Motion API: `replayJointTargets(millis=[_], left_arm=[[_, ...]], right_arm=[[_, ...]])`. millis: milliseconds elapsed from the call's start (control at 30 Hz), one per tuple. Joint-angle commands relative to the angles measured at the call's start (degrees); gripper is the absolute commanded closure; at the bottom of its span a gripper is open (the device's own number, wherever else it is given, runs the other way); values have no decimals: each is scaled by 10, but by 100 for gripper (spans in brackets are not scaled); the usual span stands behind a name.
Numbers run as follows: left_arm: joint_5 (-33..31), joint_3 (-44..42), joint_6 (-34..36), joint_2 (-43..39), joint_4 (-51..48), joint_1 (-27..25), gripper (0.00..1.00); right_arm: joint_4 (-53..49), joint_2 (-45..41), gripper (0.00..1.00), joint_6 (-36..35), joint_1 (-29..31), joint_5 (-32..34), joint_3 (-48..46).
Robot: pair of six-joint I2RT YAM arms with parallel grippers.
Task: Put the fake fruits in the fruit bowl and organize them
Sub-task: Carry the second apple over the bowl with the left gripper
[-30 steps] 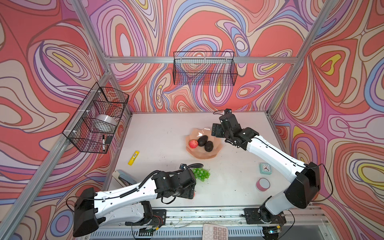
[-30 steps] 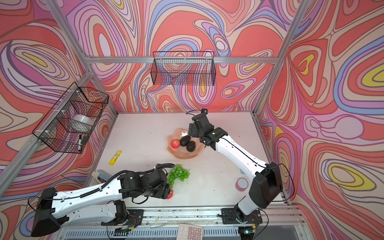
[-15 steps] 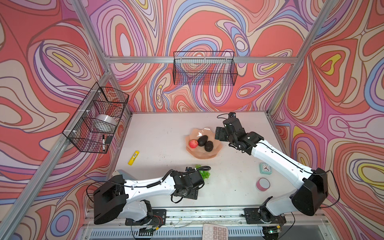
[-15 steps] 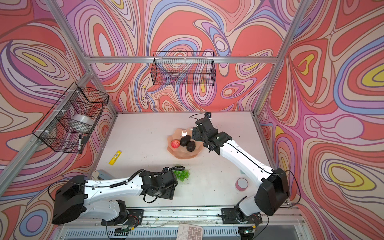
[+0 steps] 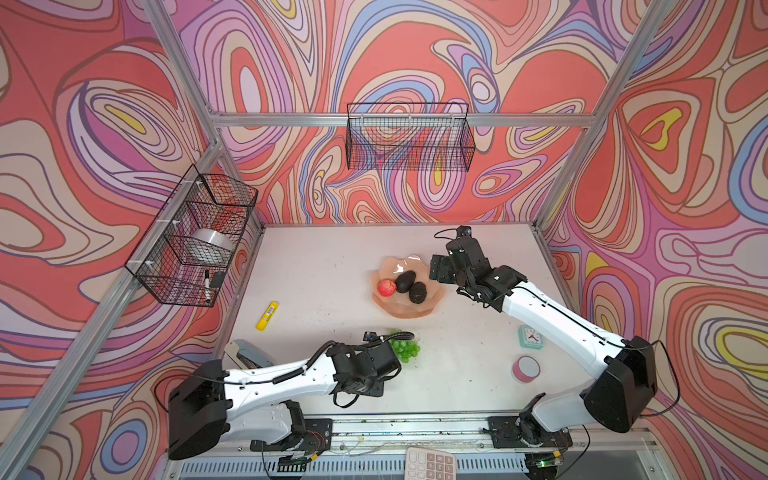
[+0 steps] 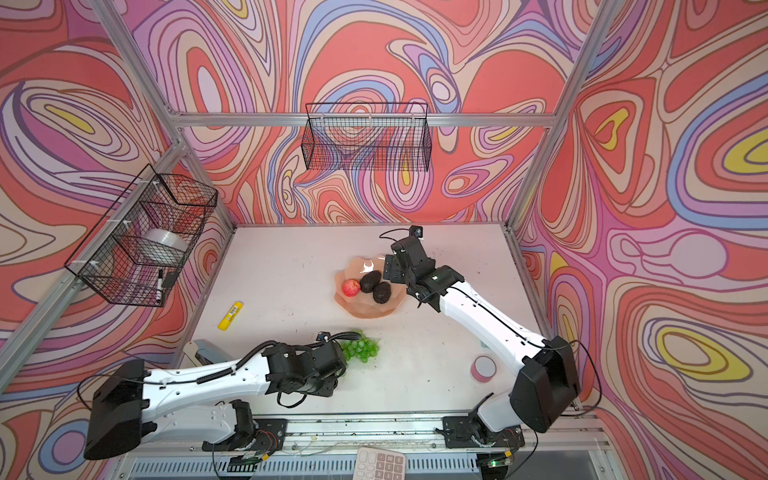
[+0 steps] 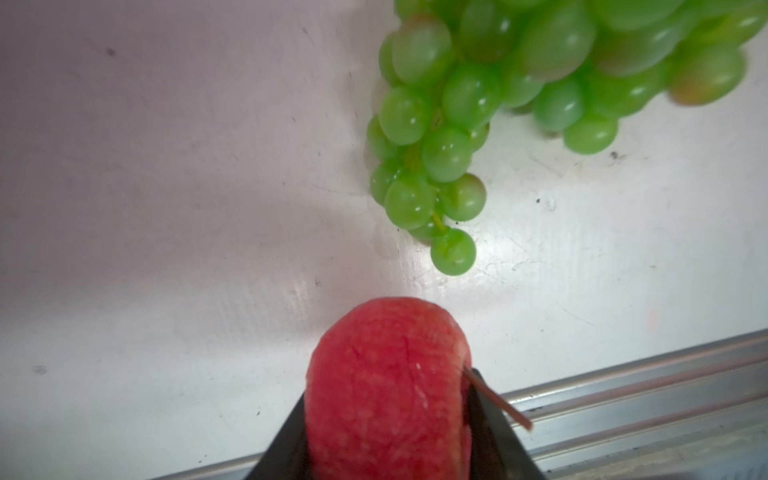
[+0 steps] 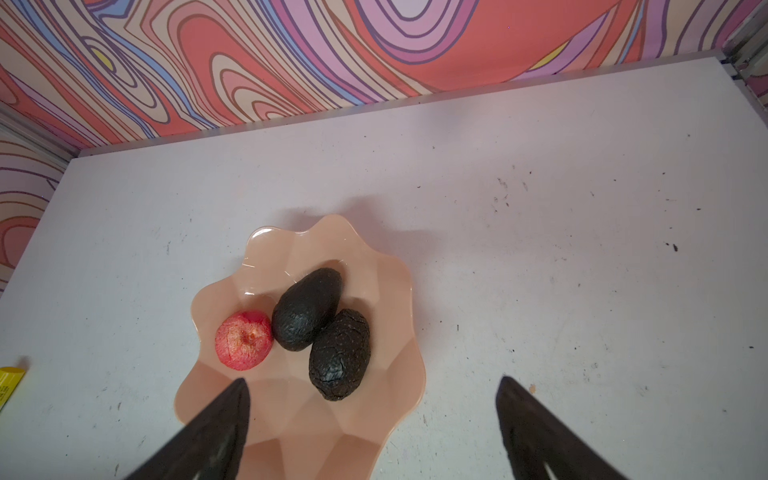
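Observation:
The fruit bowl's near side, outward of my left gripper, is still bare, so next my left gripper needs to lift the red apple outward and lower it there, then release it.
In the left wrist view my left gripper (image 7: 388, 386) is shut on a red apple (image 7: 386, 399), its black fingers pressed against both sides, just above the table. The green grapes (image 7: 478, 104) lie on the table just beyond it and show in both top views (image 5: 405, 350) (image 6: 360, 349). The peach-pink fruit bowl (image 5: 409, 313) (image 8: 411, 291) holds another red apple (image 5: 386, 287) (image 8: 244, 340) and two dark avocados (image 5: 405, 281) (image 5: 417, 293). My right gripper (image 8: 372, 381) (image 5: 438, 272) hangs open and empty over the bowl's right edge.
A yellow glue stick (image 5: 267, 316) lies left of the bowl. A teal clock (image 5: 530, 336) and a pink tape roll (image 5: 525, 368) sit under the right arm. Black wire baskets (image 5: 409, 137) (image 5: 195, 245) hang on the walls. A metal rail (image 7: 623, 395) runs along the table's front edge.
My left gripper has closed on the red apple beside the grapes near the table's front. My right arm has drawn back a little to the right of the bowl, still open.

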Motion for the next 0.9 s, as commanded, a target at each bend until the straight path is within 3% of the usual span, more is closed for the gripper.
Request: replayJointTargets(millis=[0, 133, 267, 500, 867], left_arm=[[-56, 54, 45, -54, -70, 40, 62], [-17, 91, 144, -60, -9, 142, 62], [22, 165, 224, 33, 63, 206, 62], [93, 306, 291, 257, 114, 222, 62], [96, 388, 289, 417, 119, 238, 64]], right_arm=[[6, 3, 5, 2, -3, -7, -8], [-7, -3, 5, 6, -2, -12, -24], [-22, -28, 6, 23, -3, -24, -59], [-54, -77, 7, 52, -2, -15, -118], [-76, -114, 7, 60, -3, -13, -150]])
